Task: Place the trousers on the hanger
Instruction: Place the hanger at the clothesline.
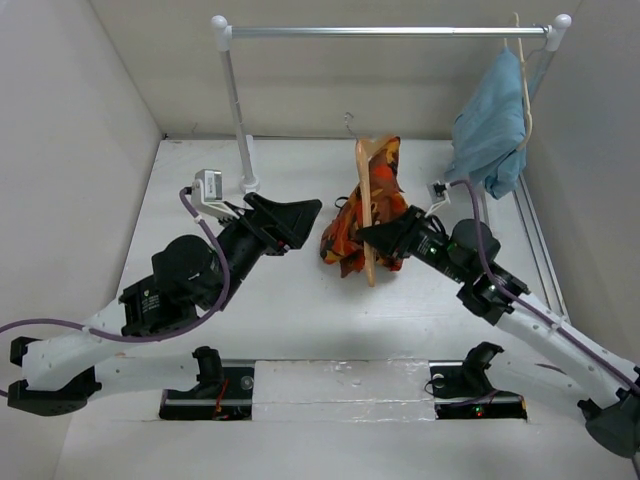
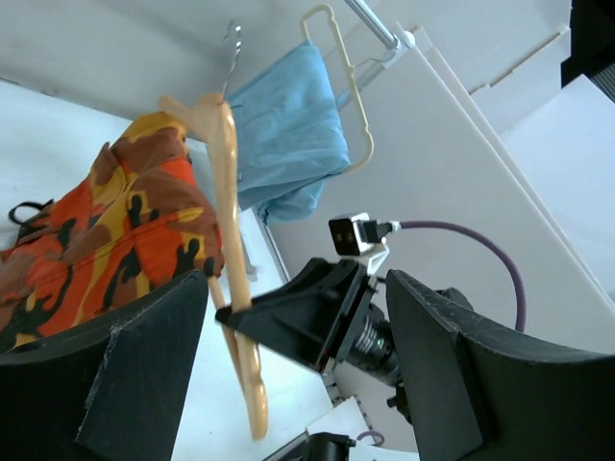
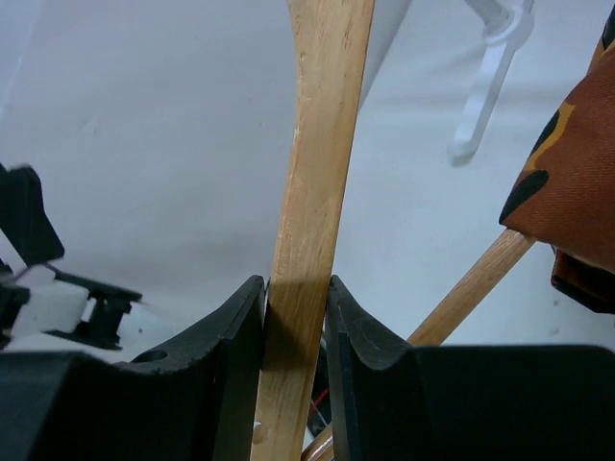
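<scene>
My right gripper lifts the hanger (image 1: 366, 200) up and outward next, hooks it over the bar (image 1: 474, 32) beside the light blue garment and releases. The trousers already drape the hanger's crossbar.
The camouflage trousers (image 1: 350, 225) hang draped over the crossbar of the tan wooden hanger (image 1: 366, 200), which stands upright above the table's middle. My right gripper (image 1: 372, 238) is shut on the hanger's shoulder arm (image 3: 312, 192); the crossbar (image 3: 471, 288) and a trouser fold (image 3: 572, 192) show beside it. My left gripper (image 1: 305, 215) is open and empty, just left of the trousers, not touching them. In the left wrist view the trousers (image 2: 106, 230) and hanger (image 2: 226, 192) lie beyond my open fingers (image 2: 144, 375).
A white rail stand (image 1: 385, 32) spans the back, its left post (image 1: 240, 120) behind my left gripper. A light blue garment (image 1: 492, 125) on another hanger hangs from the rail's right end. White walls enclose the table (image 1: 300, 320).
</scene>
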Controlling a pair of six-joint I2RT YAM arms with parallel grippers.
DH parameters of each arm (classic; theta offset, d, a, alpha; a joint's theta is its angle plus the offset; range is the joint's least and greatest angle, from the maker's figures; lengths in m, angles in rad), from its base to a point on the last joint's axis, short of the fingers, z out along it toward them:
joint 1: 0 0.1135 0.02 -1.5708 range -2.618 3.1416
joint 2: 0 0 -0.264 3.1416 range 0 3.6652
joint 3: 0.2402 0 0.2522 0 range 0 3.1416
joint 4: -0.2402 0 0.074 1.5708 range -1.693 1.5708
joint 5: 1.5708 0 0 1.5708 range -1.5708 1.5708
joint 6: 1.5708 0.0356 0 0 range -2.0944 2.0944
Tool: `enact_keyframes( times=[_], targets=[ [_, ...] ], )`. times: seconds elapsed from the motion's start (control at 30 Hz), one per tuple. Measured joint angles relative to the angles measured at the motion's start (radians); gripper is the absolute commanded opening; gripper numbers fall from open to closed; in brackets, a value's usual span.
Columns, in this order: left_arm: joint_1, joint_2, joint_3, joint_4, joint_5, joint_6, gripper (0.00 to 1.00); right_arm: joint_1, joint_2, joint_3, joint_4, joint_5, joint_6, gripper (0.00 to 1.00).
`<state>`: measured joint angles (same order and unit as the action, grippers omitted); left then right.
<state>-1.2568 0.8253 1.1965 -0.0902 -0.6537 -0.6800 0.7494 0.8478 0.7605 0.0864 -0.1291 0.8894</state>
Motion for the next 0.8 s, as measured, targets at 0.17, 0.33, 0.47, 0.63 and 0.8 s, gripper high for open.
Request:
enact_keyframes(
  times=[0.17, 0.33, 0.47, 0.63, 0.8],
  targets=[
    [0.0, -0.013, -0.002, -0.029, -0.029, -0.002, 0.7, -0.135, 0.094, 0.049, 0.062, -0.117, 0.05, 0.0],
    [0.0, -0.023, -0.04, -0.055, -0.032, -0.021, 0.69, -0.274, 0.191, 0.159, 0.107, -0.218, 0.107, 0.0],
    [0.0, -0.024, -0.079, -0.092, -0.032, -0.043, 0.69, -0.402, 0.244, 0.269, 0.127, -0.286, 0.143, 0.0],
    [0.0, -0.034, -0.124, -0.114, -0.028, -0.074, 0.69, -0.557, 0.296, 0.353, 0.224, -0.346, 0.207, 0.0],
    [0.0, -0.039, -0.147, -0.132, -0.026, -0.095, 0.68, -0.669, 0.351, 0.377, 0.335, -0.373, 0.257, 0.0]
  ],
)
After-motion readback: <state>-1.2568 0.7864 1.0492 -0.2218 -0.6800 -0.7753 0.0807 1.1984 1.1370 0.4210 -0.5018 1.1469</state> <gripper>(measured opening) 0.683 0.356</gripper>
